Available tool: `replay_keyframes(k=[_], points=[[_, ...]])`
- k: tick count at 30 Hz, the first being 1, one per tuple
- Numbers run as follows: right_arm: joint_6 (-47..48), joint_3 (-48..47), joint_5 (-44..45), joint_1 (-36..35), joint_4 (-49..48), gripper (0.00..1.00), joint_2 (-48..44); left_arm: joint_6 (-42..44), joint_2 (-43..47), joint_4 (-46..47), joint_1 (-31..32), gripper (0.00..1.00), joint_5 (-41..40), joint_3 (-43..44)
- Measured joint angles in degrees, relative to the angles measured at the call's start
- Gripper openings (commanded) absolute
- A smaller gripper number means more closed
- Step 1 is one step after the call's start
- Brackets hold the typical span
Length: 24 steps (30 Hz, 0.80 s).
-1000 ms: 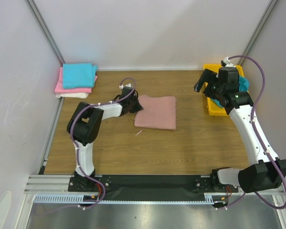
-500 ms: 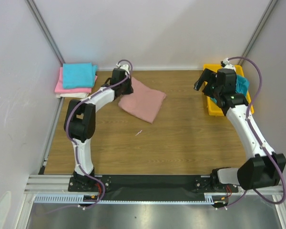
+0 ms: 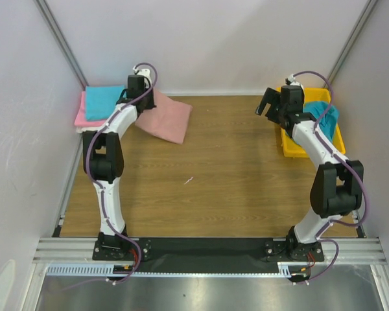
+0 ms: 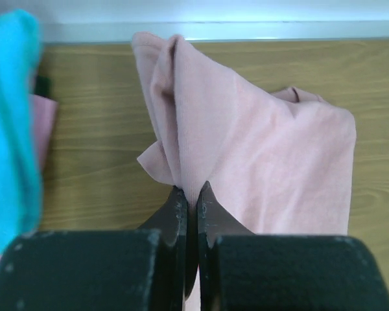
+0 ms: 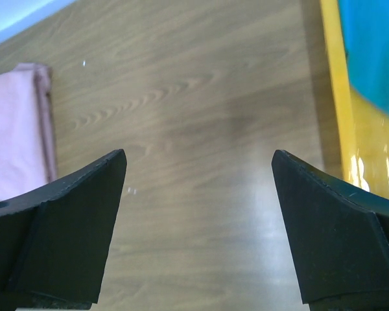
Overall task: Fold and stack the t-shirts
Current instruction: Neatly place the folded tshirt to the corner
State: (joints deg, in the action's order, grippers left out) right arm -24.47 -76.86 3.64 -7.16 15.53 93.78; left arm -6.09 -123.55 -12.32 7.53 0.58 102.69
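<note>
My left gripper rises next, shifts to the left in the top view and lowers over the turquoise t-shirt (image 3: 104, 101) (image 4: 10, 129) to release, because its cloth hangs beside the stack.
My left gripper (image 3: 141, 96) is shut on an edge of the folded dusty-pink t-shirt (image 3: 165, 118) and holds it lifted at the back left, beside the stack. In the left wrist view the cloth (image 4: 259, 162) hangs from my closed fingertips (image 4: 193, 194). The stack in the back left corner has a turquoise t-shirt (image 3: 104, 101) on top, a bright pink one (image 3: 84, 119) under it and a white one (image 3: 94, 128) at the bottom. My right gripper (image 3: 267, 103) is open and empty above the table, left of the yellow tray (image 3: 286, 145), which holds a teal t-shirt (image 3: 326, 118).
White walls close the back and both sides. A small white scrap (image 3: 188, 181) lies on the wooden table (image 3: 214, 194). In the right wrist view the tray's rim (image 5: 334, 97) is at the right and the dusty-pink shirt (image 5: 13, 142) at the far left.
My left gripper has carried the dusty-pink shirt from the table's middle back and left to the stack. My right arm has swung its gripper slightly left and back, away from the tray.
</note>
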Motion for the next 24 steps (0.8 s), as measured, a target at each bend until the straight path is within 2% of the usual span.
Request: replay_keyframes(k=[8, 13, 24], points=[[0.46, -4.98, -2.03, 2.54, -4.24, 0.99, 7.76, 3.87, -1.86, -5.20, -0.92, 0.00, -4.20, 8.31], [-1.64, -4.87, -3.28, 4.20, -4.92, 0.99, 9.18, 6.62, -4.15, -9.03, -1.25, 0.00, -5.64, 14.69], [-3.34, -5.68, -5.73, 4.33, -5.97, 0.99, 12.13, 10.23, -4.63, -12.31, -4.90, 0.00, -6.99, 15.80]])
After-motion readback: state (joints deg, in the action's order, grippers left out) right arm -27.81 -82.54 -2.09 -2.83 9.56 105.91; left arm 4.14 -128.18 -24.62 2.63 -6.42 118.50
